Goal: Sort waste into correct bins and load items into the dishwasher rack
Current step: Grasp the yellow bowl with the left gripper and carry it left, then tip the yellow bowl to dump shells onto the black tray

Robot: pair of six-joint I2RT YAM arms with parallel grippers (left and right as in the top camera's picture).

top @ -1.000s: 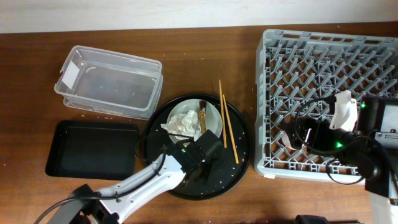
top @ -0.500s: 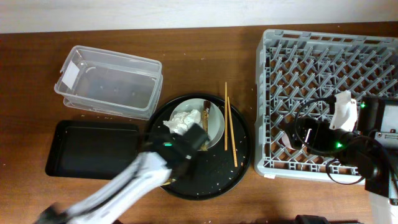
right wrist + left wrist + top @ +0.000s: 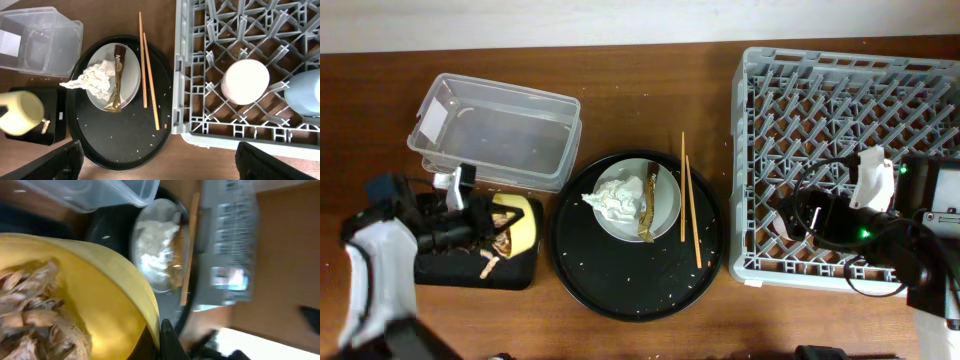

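I will empty the bowl (image 3: 518, 226) next. Then I will carry it down onto the near part of the round tray to release it, because that part is to the right of my left gripper in the overhead view.
My left gripper (image 3: 478, 226) is shut on the rim of the yellow bowl (image 3: 518, 226) and holds it tilted over the shallow black rectangular tray (image 3: 432, 268). Brownish food scraps (image 3: 490, 262) lie in the bowl and on that tray. In the left wrist view the jaws (image 3: 156, 344) pinch the bowl's wall (image 3: 110, 295), with scraps (image 3: 35, 315) inside. The grey-green plate (image 3: 666, 205) carries the white tissue (image 3: 615, 195) and the brown-gold wrapper (image 3: 648, 205). The chopsticks (image 3: 686, 190) lie beside it. My right gripper (image 3: 160, 165) is open above the rack (image 3: 840, 100), which holds the pink cup (image 3: 245, 81) and the blue cup (image 3: 307, 92).
The plate and chopsticks rest on a large round black tray (image 3: 620, 285). The clear plastic tub (image 3: 500, 130) stands behind the rectangular tray. Rice grains are scattered on the round tray and the table. My right arm and its cables cover the rack's front right part.
My left arm has swung from the round tray to the left with the yellow bowl. The bowl is now tipped over the black rectangular tray and scraps have dropped there.
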